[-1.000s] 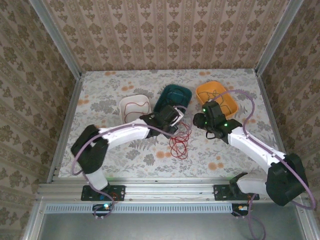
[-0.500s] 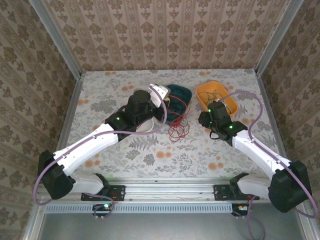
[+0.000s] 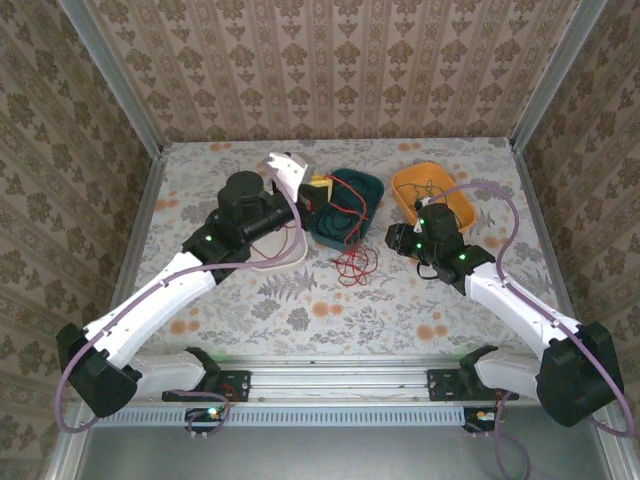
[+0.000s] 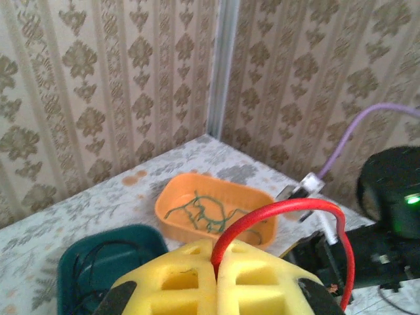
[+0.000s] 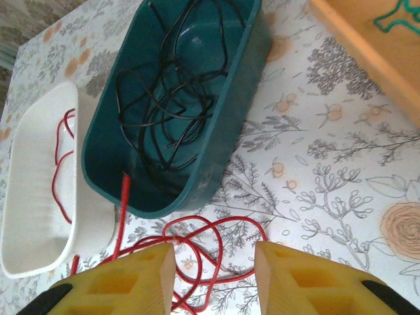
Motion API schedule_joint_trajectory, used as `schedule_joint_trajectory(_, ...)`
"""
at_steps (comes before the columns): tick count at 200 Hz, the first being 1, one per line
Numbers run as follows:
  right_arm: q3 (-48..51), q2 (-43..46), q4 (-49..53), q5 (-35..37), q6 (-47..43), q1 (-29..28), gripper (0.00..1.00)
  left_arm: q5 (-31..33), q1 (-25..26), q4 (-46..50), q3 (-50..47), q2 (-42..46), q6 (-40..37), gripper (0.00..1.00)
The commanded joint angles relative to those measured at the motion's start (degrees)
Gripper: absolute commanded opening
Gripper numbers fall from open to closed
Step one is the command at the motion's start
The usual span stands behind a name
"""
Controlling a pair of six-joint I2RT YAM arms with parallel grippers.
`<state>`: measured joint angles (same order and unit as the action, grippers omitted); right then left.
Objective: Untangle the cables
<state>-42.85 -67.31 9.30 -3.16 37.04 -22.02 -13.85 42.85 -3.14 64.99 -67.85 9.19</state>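
My left gripper swings away from the teal tray (image 3: 377, 203) and down over the white tray (image 3: 284, 246) next, to release the red cable where another red one lies.
My left gripper (image 3: 312, 190) is raised over the teal tray (image 3: 377, 203), its yellow pads (image 4: 177, 282) shut on a red cable (image 4: 275, 213) that arches out of them. That cable runs down across the tray to a loose red tangle (image 3: 353, 263) on the table. My right gripper (image 3: 397, 240) hovers open just right of the tangle, with the red loops (image 5: 210, 246) lying between its jaws, untouched. Black cables (image 5: 164, 105) coil inside the teal tray (image 5: 230, 151). A green cable (image 4: 203, 211) lies in the orange tray (image 4: 262, 203).
A white tray (image 5: 26, 203) with another red cable (image 5: 62, 167) in it stands left of the teal one, partly under my left arm (image 3: 180, 275). The orange tray (image 3: 466, 212) is at the back right. Patterned walls close the table on three sides.
My left arm has risen with the red cable, drawing it over the teal tray. The red tangle slid toward the tray. My right gripper shifted slightly.
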Motion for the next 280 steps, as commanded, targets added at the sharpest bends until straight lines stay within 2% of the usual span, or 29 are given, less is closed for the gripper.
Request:
schedule_joint_trajectory(1, 1.10, -0.80, -0.93, -1.06, -0.52, -0.30, 0.39, -13.14, -3.56, -9.65, -1.06, 2.94, 8.15, 0.00)
schedule_joint_trajectory(18, 1.43, -0.70, -1.37, -0.18, -0.04, -0.31, 0.39, -19.67, -6.05, -15.49, -2.33, 3.30, 13.62, 0.00)
schedule_joint_trajectory(30, 1.37, -0.67, -1.39, -0.16, -0.03, -0.30, 0.39, -22.06, -7.42, -18.99, -3.44, 2.97, 17.15, 0.00)
schedule_joint_trajectory(53, 1.10, -0.81, -0.62, 0.86, -0.17, -0.30, 0.40, -25.71, -8.62, -19.31, -3.03, 1.44, 19.44, 0.00)
schedule_joint_trajectory(72, 1.10, -0.57, 0.00, 1.76, -0.12, -0.30, 0.40, -29.61, -9.10, -25.36, -3.06, 0.35, 23.31, 0.00)
schedule_joint_trajectory(87, 1.35, -0.30, 0.01, 2.02, -0.12, -0.31, 0.40, -30.52, -8.89, -22.92, -1.17, -0.51, 22.31, 0.00)
schedule_joint_trajectory(112, 1.37, -0.10, 0.13, 2.15, -0.03, -0.30, 0.40, -23.57, -9.30, -17.93, -1.65, 0.73, 19.30, 0.00)
schedule_joint_trajectory(120, 1.45, 0.02, 0.11, 2.19, -0.11, -0.35, 0.40, -18.16, -9.85, -15.55, -1.91, 1.12, 19.11, 0.00)
schedule_joint_trajectory(144, 1.41, 0.00, 0.29, 2.19, -0.37, -0.30, 0.40, -6.82, -13.01, -7.21, -2.15, 1.39, 19.52, 0.00)
schedule_joint_trajectory(164, 1.37, -0.25, 0.54, 2.17, -0.63, -0.31, 0.40, -1.67, -16.29, -4.90, -4.04, 1.49, 22.04, 0.00)
schedule_joint_trajectory(178, 1.28, -0.41, 0.48, 2.19, -0.65, -0.31, 0.40, 0.55, -20.72, -4.49, -5.83, 1.25, 24.65, 0.00)
schedule_joint_trajectory(203, 1.19, -0.62, 0.59, 1.94, -0.65, -0.31, 0.40, 5.01, -24.87, -1.86, -8.19, -0.17, 25.61, 0.00)
schedule_joint_trajectory(229, 1.10, -0.40, 0.98, 1.99, -0.98, -0.30, 0.40, 9.62, -25.93, 1.73, -9.51, -3.17, 22.88, 0.00)
schedule_joint_trajectory(280, 0.60, -0.35, 1.87, 1.66, -1.78, -0.33, 0.40, 11.23, -25.88, 2.13, -13.28, -12.29, 21.35, 0.00)
